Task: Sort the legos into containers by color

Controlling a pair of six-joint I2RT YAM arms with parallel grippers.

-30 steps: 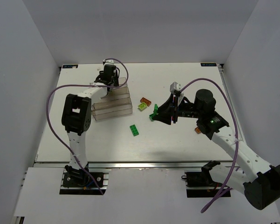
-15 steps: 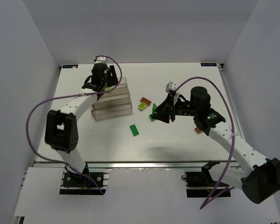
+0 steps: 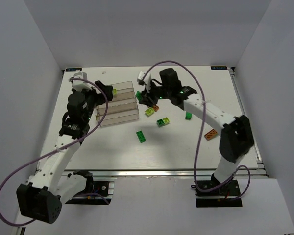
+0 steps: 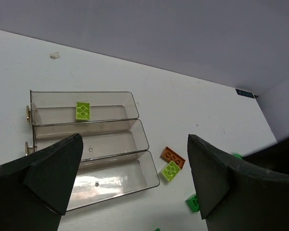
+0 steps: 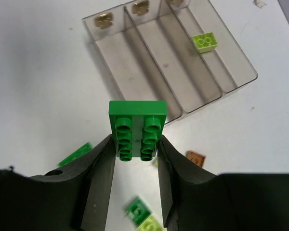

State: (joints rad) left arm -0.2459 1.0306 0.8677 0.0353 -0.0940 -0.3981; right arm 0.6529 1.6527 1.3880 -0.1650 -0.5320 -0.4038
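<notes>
The back bin has a lime lego in it, so I need to first move my right gripper over the middle bin [image 3: 118, 106] [image 5: 178, 61], which is empty, and then lower it.
The containers [image 3: 118, 108] are clear narrow bins joined side by side, left of the table's middle. A lime lego [image 3: 114, 91] lies in the back bin [image 4: 111, 113]. My left gripper [image 3: 102, 93] hovers open over their left end, nothing between its jaws [image 4: 134, 161]. My right gripper [image 3: 142, 96] is shut on a dark green lego [image 5: 137, 126], just off the bins' right end [image 5: 168, 62]. Loose legos lie to the right: an orange one [image 4: 173, 155], a lime one [image 3: 149, 111], a green and lime pair [image 3: 161, 121] and a flat green one [image 3: 141, 136].
Farther right lie a green brick [image 3: 188, 115] and an orange brick [image 3: 210, 135]. White walls enclose the table on three sides. The right arm stretches across the table's back half, and purple cables loop over both arms.
My left gripper opened and drew back to the left of the bins, leaving the lime lego in the back bin. My right gripper carried the green lego left toward the bins.
</notes>
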